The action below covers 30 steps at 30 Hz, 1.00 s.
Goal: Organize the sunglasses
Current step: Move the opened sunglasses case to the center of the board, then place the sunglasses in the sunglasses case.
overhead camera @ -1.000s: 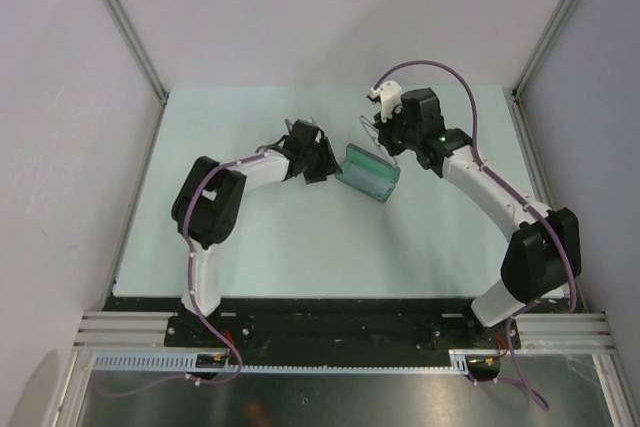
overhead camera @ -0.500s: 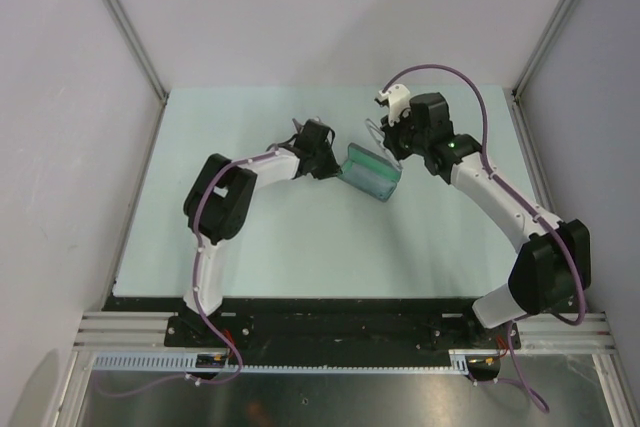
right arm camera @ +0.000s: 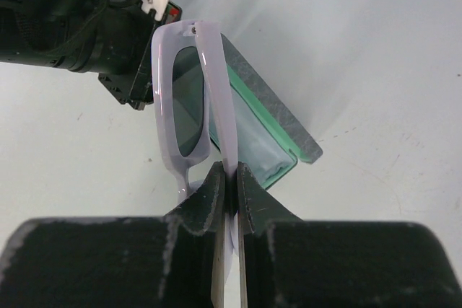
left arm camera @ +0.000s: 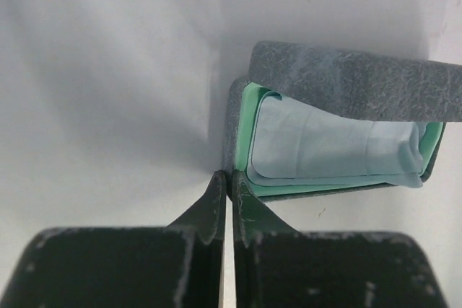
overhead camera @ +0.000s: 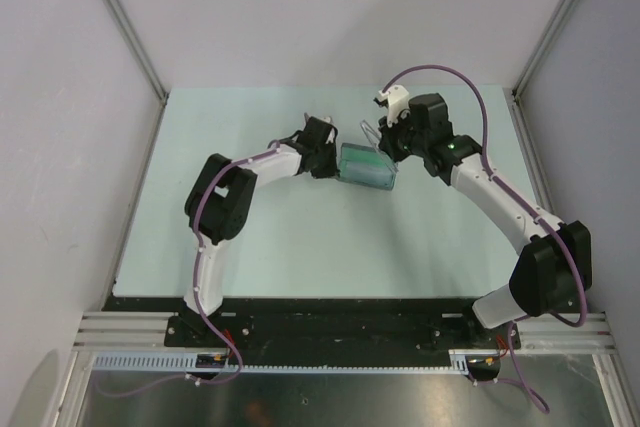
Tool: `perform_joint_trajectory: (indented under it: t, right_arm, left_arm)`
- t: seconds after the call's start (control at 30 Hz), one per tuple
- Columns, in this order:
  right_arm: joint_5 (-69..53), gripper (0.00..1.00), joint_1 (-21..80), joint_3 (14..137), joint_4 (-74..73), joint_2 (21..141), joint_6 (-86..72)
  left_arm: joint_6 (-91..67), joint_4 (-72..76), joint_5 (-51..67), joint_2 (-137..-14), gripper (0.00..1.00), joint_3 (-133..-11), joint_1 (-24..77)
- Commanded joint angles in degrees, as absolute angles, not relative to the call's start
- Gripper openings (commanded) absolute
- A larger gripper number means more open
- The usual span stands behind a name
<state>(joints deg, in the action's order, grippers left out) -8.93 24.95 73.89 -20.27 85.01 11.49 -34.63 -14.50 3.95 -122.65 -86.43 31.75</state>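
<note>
The robot will move its right gripper to the left in the top view and down over the folded grey-blue cloth to let go of the sunglasses [overhead camera: 372, 133], because the case stands open.
The sunglasses [right arm camera: 189, 102], white-framed with dark lenses, hang upright just above the open grey felt case [right arm camera: 278, 117]. My right gripper [right arm camera: 229, 178] is shut on one of their thin white arms. From above, the sunglasses [overhead camera: 372, 133] are at the case's [overhead camera: 366, 167] far right end. My left gripper [left arm camera: 229, 182] is shut on the near corner of the case's grey wall [left arm camera: 236, 124]. The case has a green lining, and its lid [left arm camera: 354, 81] stands raised at the back. The left gripper [overhead camera: 330, 159] sits at the case's left end.
A folded grey-blue cloth [left arm camera: 325, 146] lies inside the case. The left arm's wrist [right arm camera: 101, 27] is close behind the sunglasses in the right wrist view. Metal posts [overhead camera: 125, 27] and walls bound the pale table [overhead camera: 300, 237] on both sides.
The left gripper moved right to the case and shut on its edge. The case turned slightly. The right arm shifted a little with the sunglasses.
</note>
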Motion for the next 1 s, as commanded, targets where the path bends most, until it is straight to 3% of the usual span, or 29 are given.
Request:
perform_joint_trajectory:
  t: [0.0,0.33,0.6,0.97]
  right_arm:
    - [-10.9,0.01,25.5,73.8,-19.8,82.7,9.0]
    - [-16.5,0.02,26.8,73.7,-26.0,80.2,5.8]
    - [-24.1,0.03,35.1,70.1,-28.2,79.7,4.9]
    - [-25.1,0.02,36.1,68.6,-23.9,90.3,2.3]
  left_arm:
    - [-21.7,-17.0,11.1,-122.4,0.0,-88.0,30.5]
    - [-7.0,-17.1,26.9,-118.9,0.0,-80.1,25.8]
    - [1.7,-17.6,26.5,-113.9,0.0,-73.0,25.4]
    - [0.4,-17.6,24.2,-110.8,0.0,-70.3,25.2]
